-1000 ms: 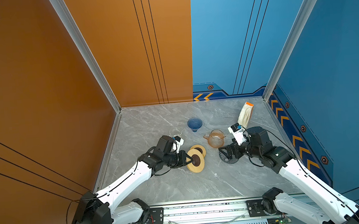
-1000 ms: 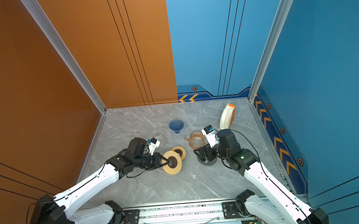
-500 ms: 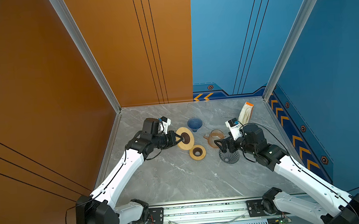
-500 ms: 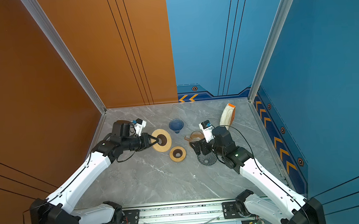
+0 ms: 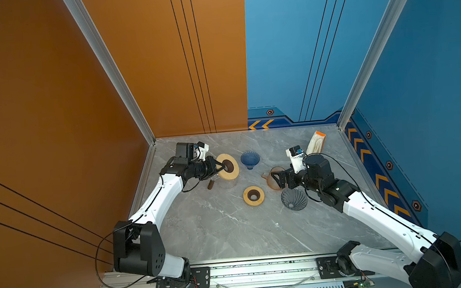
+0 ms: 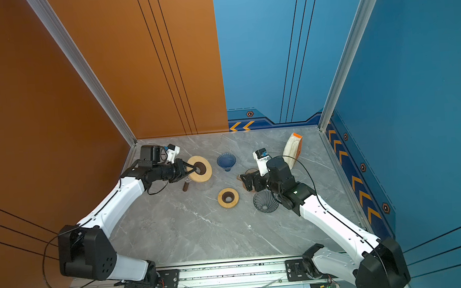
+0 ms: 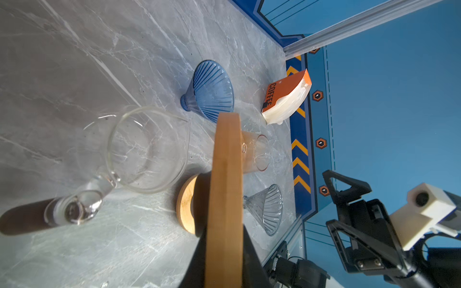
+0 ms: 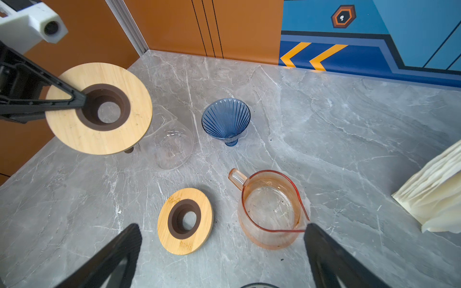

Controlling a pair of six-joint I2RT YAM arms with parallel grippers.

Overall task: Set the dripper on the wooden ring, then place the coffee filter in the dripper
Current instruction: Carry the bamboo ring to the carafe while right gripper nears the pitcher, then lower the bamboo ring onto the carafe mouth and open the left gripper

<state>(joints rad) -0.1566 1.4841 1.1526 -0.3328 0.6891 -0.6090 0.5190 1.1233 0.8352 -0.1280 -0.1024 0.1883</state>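
Observation:
The large wooden ring comes down from my left gripper onto the rim of the clear carafe's opening (image 7: pixel 149 149) next and is released there, since that lies bare below the gripper.
The coffee filters (image 5: pixel 317 143) are a white paper stack in an orange "COFFEE" holder (image 7: pixel 287 99) at the back right, untouched. A blue glass dripper (image 5: pixel 250 160) stands behind the middle. A grey ribbed dripper (image 5: pixel 294 199) rests on the table beside my right arm. My left gripper (image 5: pixel 223 166) is shut on a large wooden ring (image 6: pixel 202 175), held over a clear carafe (image 8: pixel 172 147) at the back left. My right gripper (image 8: pixel 222 229) is open and empty, hovering by an orange carafe (image 8: pixel 270 209).
A smaller wooden ring (image 5: pixel 253 195) lies flat between both arms. The clear carafe's brown handle (image 5: pixel 211 184) points to the front left. The orange side wall stands close behind my left gripper, and the blue wall is just past the filters.
My left gripper carried the large wooden ring from the front middle to the back left, over the clear carafe. My right gripper drew back from the grey dripper toward the orange carafe.

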